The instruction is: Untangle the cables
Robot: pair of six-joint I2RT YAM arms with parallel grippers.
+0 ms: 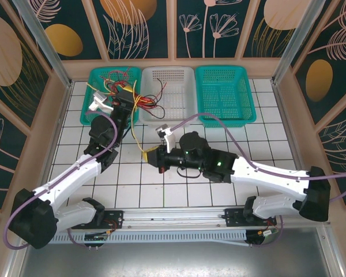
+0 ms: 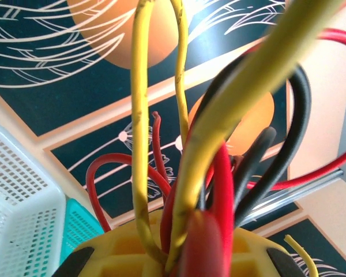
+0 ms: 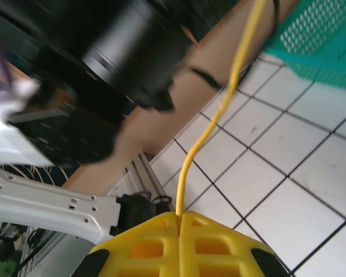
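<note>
My right gripper is to go up and outward past the white basket next and then open, but the yellow cable will slip out on the way and stay with the tangle in my left gripper.
A tangle of red, black and yellow cables hangs over the inner edge of the left green basket. My left gripper is raised there and shut on the bundle. In the left wrist view the cables rise in loops from between the yellow fingers, and the left gripper is pinched on them. One yellow cable runs down from the tangle to my right gripper, which is raised well above the tiles. In the right wrist view the right gripper is shut on that yellow cable.
A white basket and a second green basket stand in a row at the back. The left arm's black wrist is off to the left of the right gripper. An aluminium rail runs along the near edge.
</note>
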